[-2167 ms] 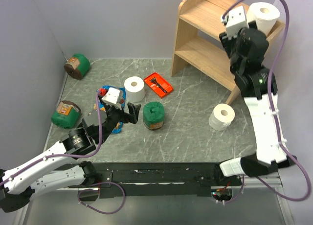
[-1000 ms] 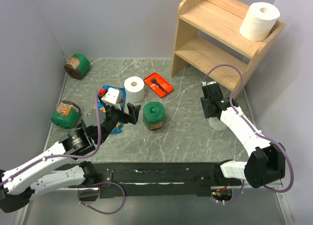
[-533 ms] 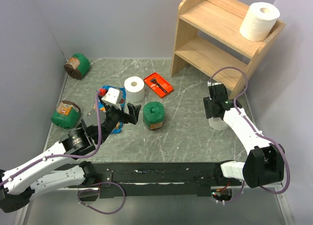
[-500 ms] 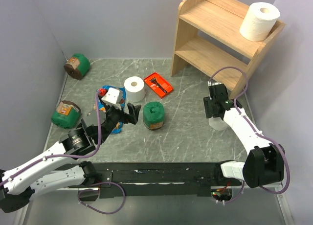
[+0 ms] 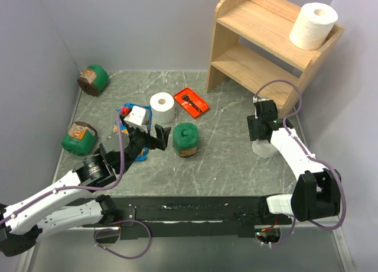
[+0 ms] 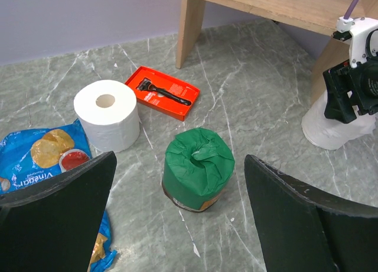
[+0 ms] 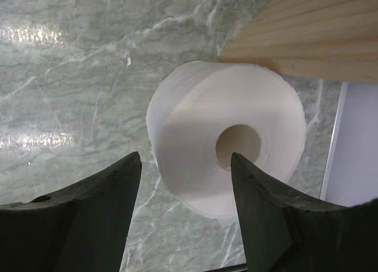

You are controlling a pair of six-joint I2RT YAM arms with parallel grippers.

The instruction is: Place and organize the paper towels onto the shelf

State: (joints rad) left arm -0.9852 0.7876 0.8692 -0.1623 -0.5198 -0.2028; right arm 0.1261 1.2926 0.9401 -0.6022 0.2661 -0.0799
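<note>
The side of the third roll (image 5: 260,147) (image 7: 188,151) is just below my right gripper, and the roll's open core has room for one finger, so my right gripper should lower over that side next.
One white paper towel roll (image 5: 313,25) stands on the top tier of the wooden shelf (image 5: 248,15). A second roll (image 5: 162,107) stands on the table left of centre; it also shows in the left wrist view (image 6: 107,113). A third roll (image 5: 264,149) stands by the shelf's front leg, mostly under my right wrist. My right gripper (image 5: 261,136) hangs open just above it; in the right wrist view (image 7: 184,159) the jaws stand wide, over the near side of this roll (image 7: 227,136). My left gripper (image 5: 156,135) is open and empty, facing a green canister (image 6: 198,168).
Green canisters sit at the table's centre (image 5: 185,139), left (image 5: 80,137) and back left (image 5: 93,78). A red tray with a razor (image 5: 191,102) lies beside the second roll. A blue chips bag (image 5: 131,139) lies under my left wrist. Walls close the left and back.
My right arm left a roll on the top tier, came down to the roll by the shelf leg and has settled closer over it. The left arm has barely moved.
</note>
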